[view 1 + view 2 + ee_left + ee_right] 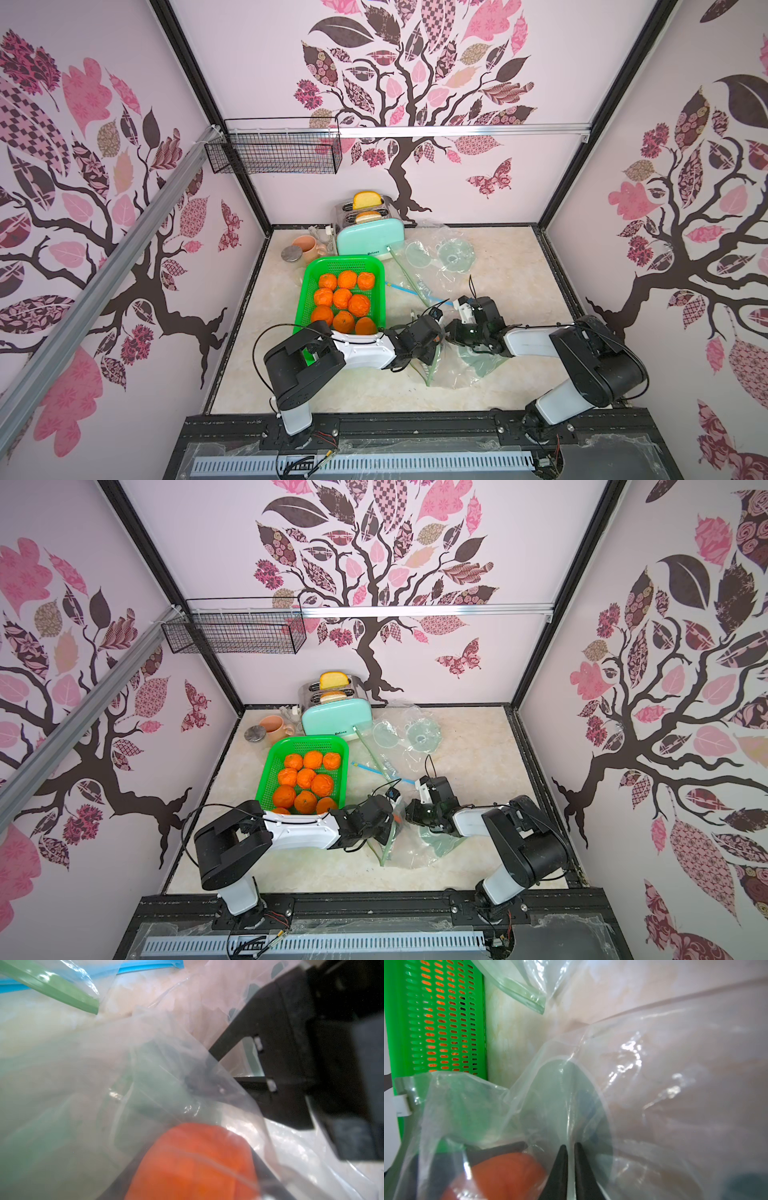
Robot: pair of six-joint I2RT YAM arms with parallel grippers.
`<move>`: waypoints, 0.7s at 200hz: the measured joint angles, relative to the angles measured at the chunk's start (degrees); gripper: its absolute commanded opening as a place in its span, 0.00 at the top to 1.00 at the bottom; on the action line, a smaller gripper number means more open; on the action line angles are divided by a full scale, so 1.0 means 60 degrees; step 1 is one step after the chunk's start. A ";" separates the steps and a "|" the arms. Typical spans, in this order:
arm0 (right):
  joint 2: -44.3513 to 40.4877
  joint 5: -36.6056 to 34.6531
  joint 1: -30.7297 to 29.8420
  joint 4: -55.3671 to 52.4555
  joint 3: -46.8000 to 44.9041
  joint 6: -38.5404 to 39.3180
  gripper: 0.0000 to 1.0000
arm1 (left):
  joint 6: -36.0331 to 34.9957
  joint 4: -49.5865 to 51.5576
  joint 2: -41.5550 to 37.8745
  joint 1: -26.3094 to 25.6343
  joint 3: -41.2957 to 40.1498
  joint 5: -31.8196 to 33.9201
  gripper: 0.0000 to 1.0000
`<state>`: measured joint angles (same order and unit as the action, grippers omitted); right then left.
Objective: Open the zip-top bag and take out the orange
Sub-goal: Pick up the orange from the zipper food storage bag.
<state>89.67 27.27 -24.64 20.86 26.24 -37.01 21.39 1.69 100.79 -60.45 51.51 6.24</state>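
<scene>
The orange needs to come up out of the bag and over the green basket's near end (363, 328) next, and my left gripper will release it there. The basket stands beside that gripper.
A clear zip-top bag (469, 365) (424, 845) with a green zip strip lies on the marble table near the front, between my two arms. An orange (436, 338) (193, 1163) (500, 1176) sits inside its mouth. My left gripper (434, 334) reaches into the bag from the left, and its dark fingers (266, 1169) press on both sides of the orange. My right gripper (571, 1147) (452, 332) comes from the right, its two black fingertips pinched shut on a fold of the bag's film (654, 1084), holding it up.
A green basket (309, 291) holding several oranges stands just left of the bag. Behind it are a mint toaster (370, 239), a pink mug (307, 247) and a metal lid (291, 253). More empty clear bags (436, 257) lie at the back. A wire basket (274, 151) hangs on the wall.
</scene>
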 measured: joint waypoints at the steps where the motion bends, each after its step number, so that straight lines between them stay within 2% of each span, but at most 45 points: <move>1: -0.0007 -0.0004 0.0000 0.0004 -0.0004 0.0000 0.87 | 0.0000 0.0018 -0.0007 -0.0004 0.0000 0.0000 0.58; 49: -0.0375 -0.0470 0.0000 -0.0109 -0.0204 0.0146 0.86 | 0.0444 0.1209 -0.0933 -0.0120 -0.0342 -0.0273 0.61; 140: -0.0656 -0.1020 -0.0007 -0.0204 -0.0317 0.0182 0.85 | 0.0790 0.2969 -0.3778 -0.0120 -0.0874 -0.1464 0.61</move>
<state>85.73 21.15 -24.69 19.64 24.34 -35.92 26.13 19.51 78.13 -61.17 46.26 -2.55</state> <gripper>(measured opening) 0.147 0.617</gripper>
